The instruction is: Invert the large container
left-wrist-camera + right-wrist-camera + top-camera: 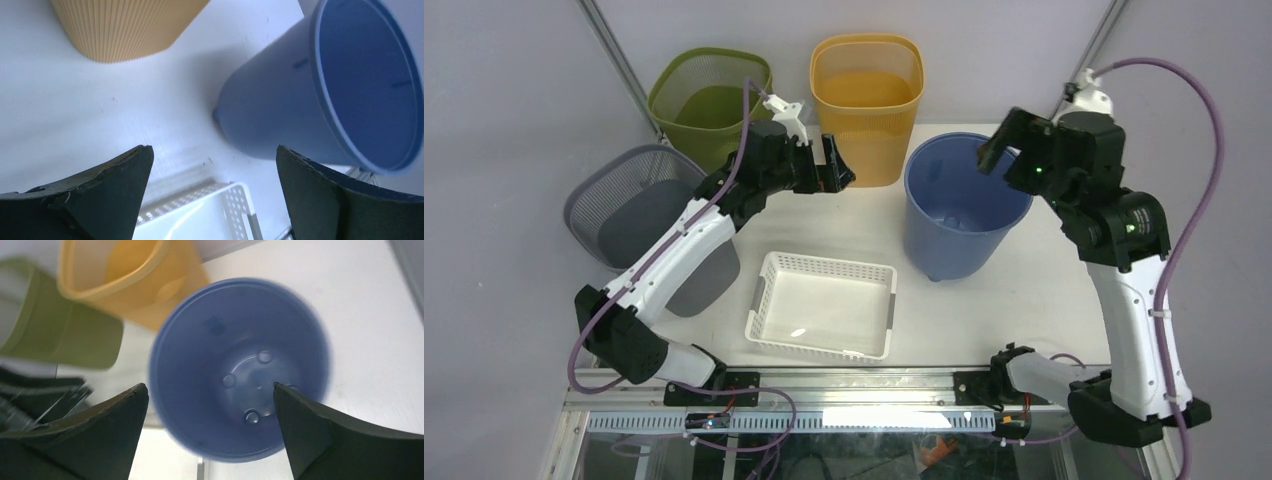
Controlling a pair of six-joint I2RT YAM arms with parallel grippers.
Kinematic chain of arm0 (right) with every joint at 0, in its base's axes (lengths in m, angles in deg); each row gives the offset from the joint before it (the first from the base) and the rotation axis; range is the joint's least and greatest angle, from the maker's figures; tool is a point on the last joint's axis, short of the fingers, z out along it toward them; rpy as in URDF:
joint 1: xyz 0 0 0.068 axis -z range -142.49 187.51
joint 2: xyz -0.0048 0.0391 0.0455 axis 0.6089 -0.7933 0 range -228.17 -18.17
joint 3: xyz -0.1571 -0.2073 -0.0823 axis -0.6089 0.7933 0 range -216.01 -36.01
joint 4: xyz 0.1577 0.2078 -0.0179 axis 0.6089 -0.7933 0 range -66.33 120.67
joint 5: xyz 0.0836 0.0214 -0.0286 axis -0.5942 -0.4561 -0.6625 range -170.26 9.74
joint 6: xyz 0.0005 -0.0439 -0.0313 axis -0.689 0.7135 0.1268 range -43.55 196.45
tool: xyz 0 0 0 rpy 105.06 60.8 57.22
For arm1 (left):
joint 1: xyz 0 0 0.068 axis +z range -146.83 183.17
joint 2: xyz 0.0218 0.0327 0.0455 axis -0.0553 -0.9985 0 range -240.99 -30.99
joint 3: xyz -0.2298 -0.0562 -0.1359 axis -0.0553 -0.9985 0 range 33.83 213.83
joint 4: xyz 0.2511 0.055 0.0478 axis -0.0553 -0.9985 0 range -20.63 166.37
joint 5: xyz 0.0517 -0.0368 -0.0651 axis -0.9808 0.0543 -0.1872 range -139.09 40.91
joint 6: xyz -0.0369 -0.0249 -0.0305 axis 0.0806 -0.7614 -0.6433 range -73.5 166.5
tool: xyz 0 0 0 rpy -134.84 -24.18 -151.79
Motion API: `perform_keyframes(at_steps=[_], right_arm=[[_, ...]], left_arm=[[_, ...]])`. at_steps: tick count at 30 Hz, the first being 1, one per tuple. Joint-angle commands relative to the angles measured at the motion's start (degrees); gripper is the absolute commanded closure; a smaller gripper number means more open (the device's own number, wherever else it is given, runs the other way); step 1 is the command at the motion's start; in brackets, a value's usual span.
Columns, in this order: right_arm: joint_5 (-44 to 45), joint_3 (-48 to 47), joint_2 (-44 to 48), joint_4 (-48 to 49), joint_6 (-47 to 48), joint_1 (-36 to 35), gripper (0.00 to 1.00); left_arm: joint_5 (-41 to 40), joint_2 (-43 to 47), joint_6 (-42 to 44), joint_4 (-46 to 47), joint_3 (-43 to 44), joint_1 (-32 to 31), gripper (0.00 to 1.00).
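Note:
My right gripper crosses to its left in the top view next and lowers astride the bucket's rim by the orange bin (154,367), since the bucket's rim stands free below.
The large container is a blue bucket (964,215) standing on the white table with its mouth facing up; its inside bottom shows in the right wrist view (240,370). My right gripper (1004,150) hovers above the bucket's right rim, open, with nothing between its fingers (209,386). My left gripper (839,165) is open and holds nothing, to the left of the bucket in front of the orange bin. In the left wrist view (212,150) the bucket's outer wall (280,115) lies ahead to the right.
An orange bin (867,100) and a green mesh bin (709,100) stand at the back. A grey mesh bin (629,215) sits at the left. A white perforated basket (822,305) lies in front of the middle, close to the bucket's left.

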State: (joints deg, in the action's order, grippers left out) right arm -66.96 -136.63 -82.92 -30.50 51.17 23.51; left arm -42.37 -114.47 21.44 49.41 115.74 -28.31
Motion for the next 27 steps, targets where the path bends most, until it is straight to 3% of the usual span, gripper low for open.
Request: perform_keyframes(at_steps=[1,5,11,13,16,19,21,25,27], right_arm=[[6.32,-4.04,-5.88,-1.34,4.70,-14.22,0.01],[10.68,-8.68,-14.34,-3.41,4.10,-24.35,0.00],[5.77,-8.43,-21.72,-3.26,4.49,-27.12,0.03],[7.32,-7.60,-23.66,-3.50,3.96,-28.35,0.17],[10.34,-5.19,-24.43,-2.79,2.98,-28.71,0.49],[10.63,-2.92,-23.57,-0.67,3.03,-28.72,0.73],[10.35,-2.53,-23.66,-0.31,3.20,-28.72,0.75],[10.78,-2.55,-25.24,-1.32,3.38,-28.72,0.64],[11.01,-2.27,-25.79,-1.30,3.18,-28.72,0.68]], left_arm=[[2.21,6.71,-2.75,-0.09,-7.01,-0.23,0.01],[-0.76,12.47,-2.39,-4.06,-12.05,-0.23,0.01],[-5.84,19.46,-3.40,-7.56,-16.97,-0.20,0.01],[-7.89,20.32,-3.48,-9.25,-17.14,-0.16,0.01],[-10.60,21.16,-3.24,-11.45,-16.46,-0.16,0.01],[-11.90,22.21,-3.11,-11.83,-16.75,-0.16,0.01],[-12.33,22.67,-3.16,-11.84,-17.20,-0.15,0.01],[-12.02,22.90,-3.02,-11.72,-17.66,-0.16,0.01],[-11.99,23.00,-3.15,-11.71,-17.67,-0.16,0.01]])
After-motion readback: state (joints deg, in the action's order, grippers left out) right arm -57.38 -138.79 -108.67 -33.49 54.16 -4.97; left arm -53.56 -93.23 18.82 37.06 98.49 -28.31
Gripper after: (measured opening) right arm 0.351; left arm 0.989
